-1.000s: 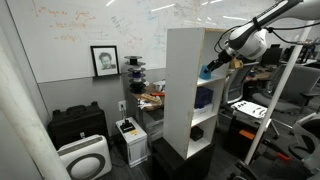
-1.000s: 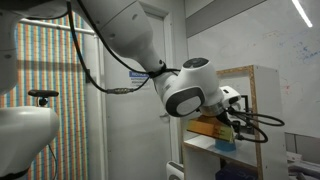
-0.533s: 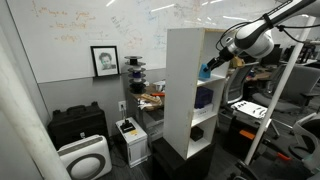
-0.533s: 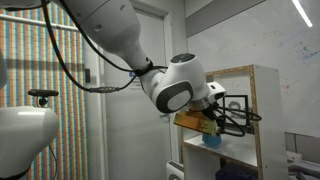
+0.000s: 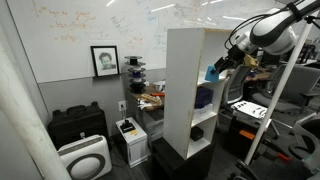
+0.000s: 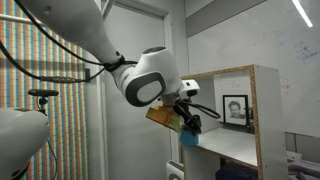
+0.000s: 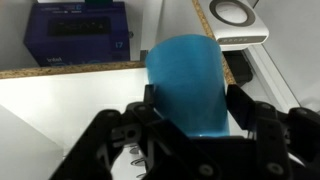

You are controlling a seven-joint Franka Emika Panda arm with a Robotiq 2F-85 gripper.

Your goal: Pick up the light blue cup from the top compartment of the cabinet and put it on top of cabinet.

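Observation:
The cabinet's flat top [image 5: 211,29] is above my gripper and outward, so my gripper needs to lift next, move outward over it and lower the cup to release it.
My gripper [image 7: 190,118] is shut on the light blue cup [image 7: 188,82], which fills the middle of the wrist view between the black fingers. In both exterior views the cup [image 5: 214,72] [image 6: 190,138] is in the gripper [image 5: 219,67] [image 6: 188,124] at the front edge of the top compartment [image 5: 204,58] of the tall white cabinet [image 5: 184,95] [image 6: 232,118]. The cup is clear of the shelf board [image 7: 60,100], in the air in front of it. The cabinet's flat top [image 5: 192,29] is bare.
A dark blue-purple box [image 7: 77,30] sits on a lower level, also seen inside the cabinet [image 5: 204,97]. A white round device [image 7: 238,14] lies below. A black case [image 5: 78,124] and white appliances [image 5: 82,157] stand on the floor. Office chairs and desks [image 5: 285,95] stand beside the arm.
The gripper has drawn back out of the top compartment with the cup held in it, moving away from the cabinet's opening. The arm has swung outward.

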